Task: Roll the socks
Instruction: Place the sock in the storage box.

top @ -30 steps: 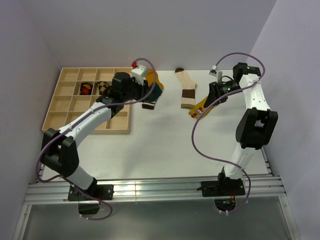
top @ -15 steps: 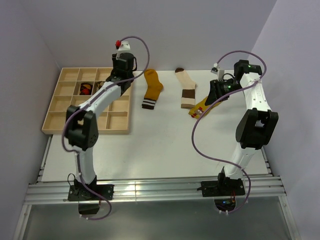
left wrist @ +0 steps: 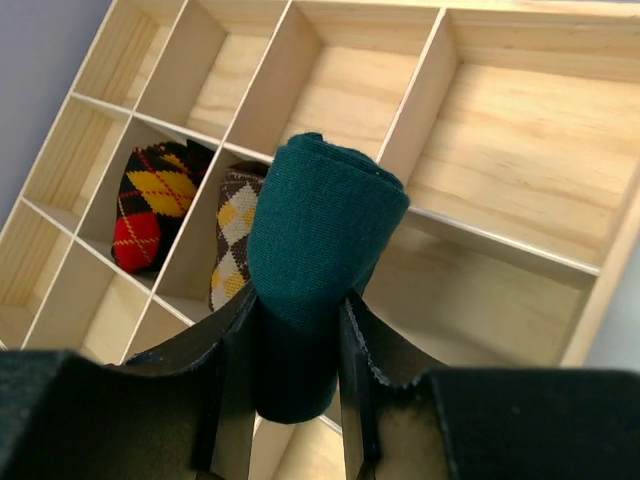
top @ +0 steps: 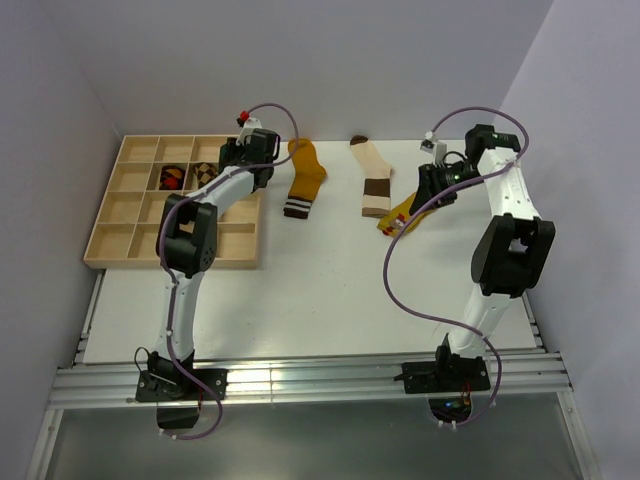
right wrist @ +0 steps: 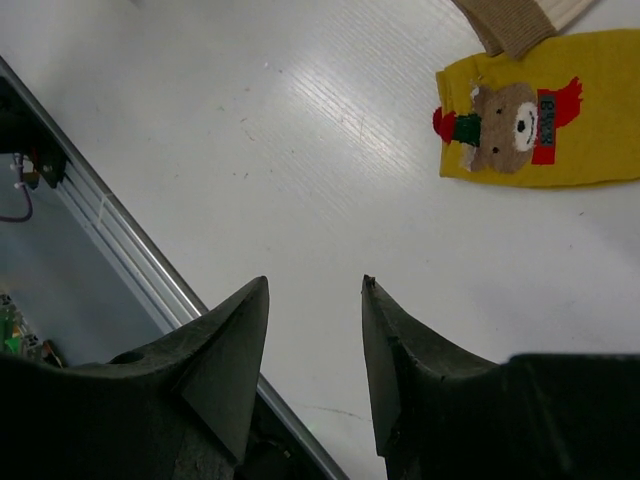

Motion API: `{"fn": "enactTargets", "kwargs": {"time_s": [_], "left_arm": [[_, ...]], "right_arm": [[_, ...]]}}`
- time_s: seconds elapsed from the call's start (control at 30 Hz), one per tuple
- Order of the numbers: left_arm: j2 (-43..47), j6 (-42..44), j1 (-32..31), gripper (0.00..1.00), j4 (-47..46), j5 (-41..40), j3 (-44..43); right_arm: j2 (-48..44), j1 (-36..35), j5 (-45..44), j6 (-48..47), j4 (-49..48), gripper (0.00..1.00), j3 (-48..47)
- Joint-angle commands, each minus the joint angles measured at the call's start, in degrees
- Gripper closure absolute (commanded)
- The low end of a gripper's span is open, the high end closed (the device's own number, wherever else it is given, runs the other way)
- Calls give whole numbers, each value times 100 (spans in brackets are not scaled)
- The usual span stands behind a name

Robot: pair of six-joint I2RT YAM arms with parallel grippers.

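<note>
My left gripper lowers next, turning closer to the tray dividers' line, into the tray's section beside the brown and cream argyle sock, because that section is empty.
My left gripper (left wrist: 297, 300) is shut on a rolled teal sock (left wrist: 320, 220), which hangs over the wooden tray (left wrist: 420, 110). From above, that gripper (top: 245, 150) sits at the tray's back right corner. Two rolled argyle socks lie in neighbouring compartments, one red and yellow (left wrist: 150, 205), one brown and cream (left wrist: 235, 235). A mustard sock (top: 304, 178) and a cream sock with brown bands (top: 374, 180) lie flat on the table. My right gripper (right wrist: 315, 282) is open and holds nothing. It hovers beside the yellow sock with a bear mark (right wrist: 560, 110).
The wooden tray (top: 130, 215) has several compartments and fills the back left of the white table. The metal rail at the table's edge (right wrist: 110, 215) shows at the left of the right wrist view. Grey walls close in the left, back and right sides.
My left arm has swung left from above the mustard sock to the tray's back right corner, carrying the teal sock. The right arm has barely moved.
</note>
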State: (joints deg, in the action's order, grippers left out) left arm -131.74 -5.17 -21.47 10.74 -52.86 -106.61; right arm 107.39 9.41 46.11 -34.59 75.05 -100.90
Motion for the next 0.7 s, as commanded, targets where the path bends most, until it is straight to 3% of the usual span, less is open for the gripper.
{"fn": "enactTargets", "kwargs": {"time_s": [0.0,0.5,0.67], "left_arm": [[211,-344,3,100,129,65,61],[-519,-819,3,100,1307,1734,-483],[-669,-1003,73,100,1782,3200,-931]], "right_arm": [[97,26,83,-22,-139,51,35],[71,17,30,-48,-253,51,325],[71,17,4,-22,-271,52,334]]}}
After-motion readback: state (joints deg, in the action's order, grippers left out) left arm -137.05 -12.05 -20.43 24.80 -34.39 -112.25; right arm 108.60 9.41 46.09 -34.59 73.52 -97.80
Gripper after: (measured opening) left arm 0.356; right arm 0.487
